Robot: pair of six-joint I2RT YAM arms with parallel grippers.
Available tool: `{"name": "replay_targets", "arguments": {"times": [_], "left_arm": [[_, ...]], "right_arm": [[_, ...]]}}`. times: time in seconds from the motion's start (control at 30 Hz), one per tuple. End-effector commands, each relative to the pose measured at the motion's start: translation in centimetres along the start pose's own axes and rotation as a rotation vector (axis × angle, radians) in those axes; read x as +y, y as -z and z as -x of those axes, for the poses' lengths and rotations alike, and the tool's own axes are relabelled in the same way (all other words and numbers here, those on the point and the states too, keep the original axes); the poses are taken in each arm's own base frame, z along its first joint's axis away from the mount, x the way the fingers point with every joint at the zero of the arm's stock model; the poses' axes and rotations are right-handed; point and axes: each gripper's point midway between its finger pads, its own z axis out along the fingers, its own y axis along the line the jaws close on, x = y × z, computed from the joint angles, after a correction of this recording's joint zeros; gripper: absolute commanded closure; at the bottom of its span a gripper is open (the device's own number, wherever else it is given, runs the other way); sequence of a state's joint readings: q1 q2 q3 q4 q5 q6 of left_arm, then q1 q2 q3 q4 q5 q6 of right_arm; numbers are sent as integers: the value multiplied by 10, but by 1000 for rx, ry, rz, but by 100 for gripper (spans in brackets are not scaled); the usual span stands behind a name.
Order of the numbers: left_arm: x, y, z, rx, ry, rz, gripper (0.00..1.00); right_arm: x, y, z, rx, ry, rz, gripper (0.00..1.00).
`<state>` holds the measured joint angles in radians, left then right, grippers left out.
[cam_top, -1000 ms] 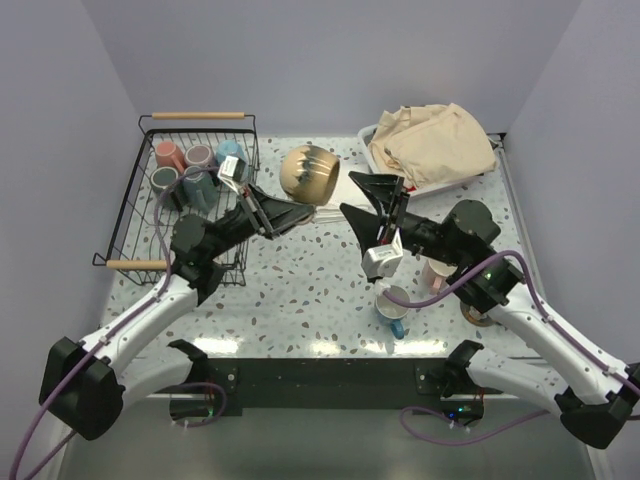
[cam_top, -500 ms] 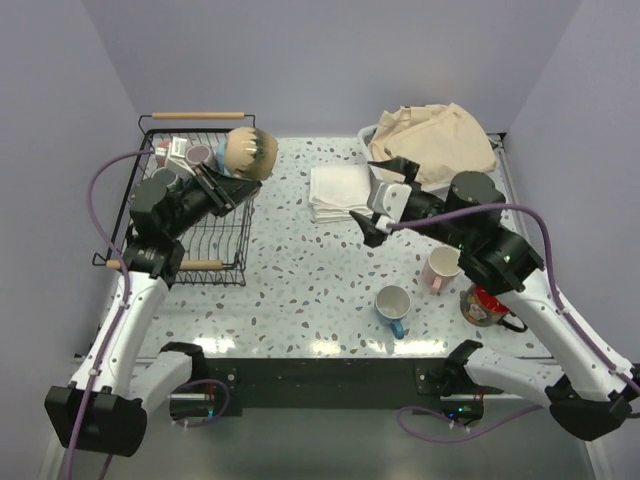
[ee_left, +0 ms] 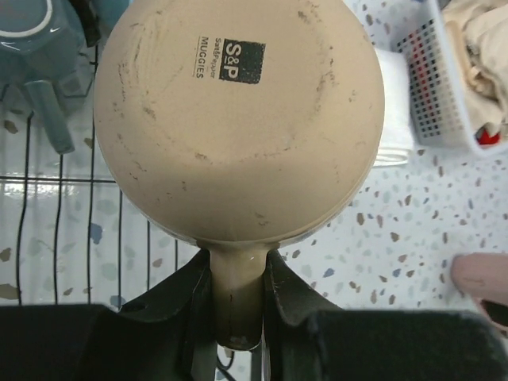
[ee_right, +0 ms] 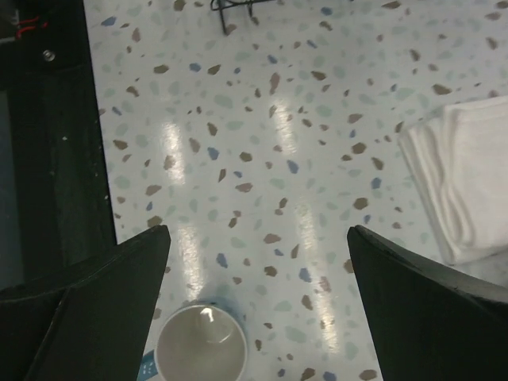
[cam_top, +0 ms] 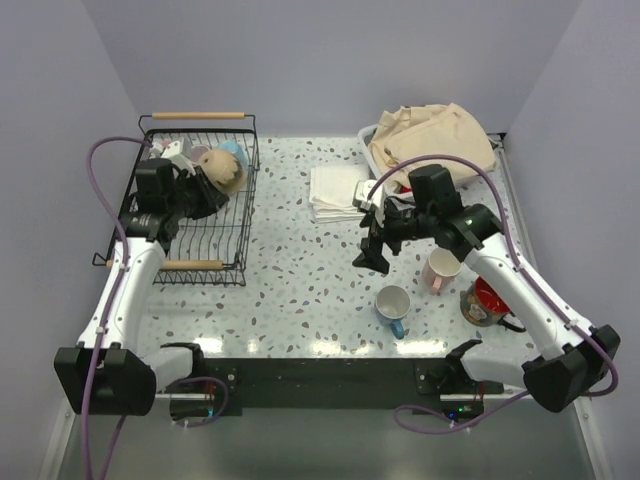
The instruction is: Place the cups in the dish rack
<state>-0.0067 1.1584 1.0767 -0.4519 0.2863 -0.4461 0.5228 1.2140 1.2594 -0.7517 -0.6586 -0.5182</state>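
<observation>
My left gripper should next go down, put the tan mug (cam_top: pixel 221 168) into the rack's gap beside the grey-teal mug and let go of its handle, because that gap is below.
My left gripper (cam_top: pixel 203 186) is shut on the handle of the tan mug (cam_top: pixel 221 168) and holds it over the far part of the black wire dish rack (cam_top: pixel 228 262). In the left wrist view the mug's base (ee_left: pixel 238 119) faces the camera and its handle sits between the fingers (ee_left: pixel 236 266). A grey-teal mug (ee_left: pixel 32 32) lies in the rack beside it. My right gripper (cam_top: pixel 371 252) is open and empty above the table. The white mug with blue handle (cam_top: pixel 392 303) stands just below it, also in the right wrist view (ee_right: pixel 200 345). A pale pink mug (cam_top: pixel 440 268) and the dark patterned mug (cam_top: pixel 486 301) stand at the right.
A folded white towel (cam_top: pixel 335 192) lies mid-table, also in the right wrist view (ee_right: pixel 468 182). A white tub with beige cloth (cam_top: pixel 435 142) stands at the far right. The rack's wooden handles (cam_top: pixel 197 115) are at its far and near ends.
My left arm swung the tan mug from mid-table leftwards to over the rack. My right gripper turned down and came nearer, now above the white mug.
</observation>
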Motion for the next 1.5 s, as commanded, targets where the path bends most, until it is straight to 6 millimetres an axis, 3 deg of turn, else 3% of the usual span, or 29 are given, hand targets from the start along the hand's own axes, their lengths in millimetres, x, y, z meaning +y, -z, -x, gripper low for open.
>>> {"name": "replay_targets", "arguments": {"times": [0.0,0.1,0.23,0.33,0.63,1.07,1.17,1.33,1.47], "left_arm": [[0,1,51,-140,-167,34,100],[21,-12,49,-110,-184,87,100],[38,-34,36,-59,-198,121,100],[45,-50,27,-20,-188,118,100],[68,-89,7,53,-165,151,100],[84,-129,-8,98,-165,192,100],[78,-139,-13,103,-184,204,95],[70,-153,-19,121,-194,212,73],[73,-153,-23,134,-180,231,64]], "right_arm": [[17,-17,-18,-85,-77,120,1],[8,-15,-38,-106,-147,116,1],[6,-6,-46,-163,-181,126,1],[-2,3,-45,-175,-174,82,1],[-2,19,-36,-233,-171,53,1],[-6,24,-36,-243,-174,35,1],[-6,24,-37,-244,-175,32,1],[-7,24,-38,-242,-182,31,1],[-8,25,-38,-243,-180,27,1]]}}
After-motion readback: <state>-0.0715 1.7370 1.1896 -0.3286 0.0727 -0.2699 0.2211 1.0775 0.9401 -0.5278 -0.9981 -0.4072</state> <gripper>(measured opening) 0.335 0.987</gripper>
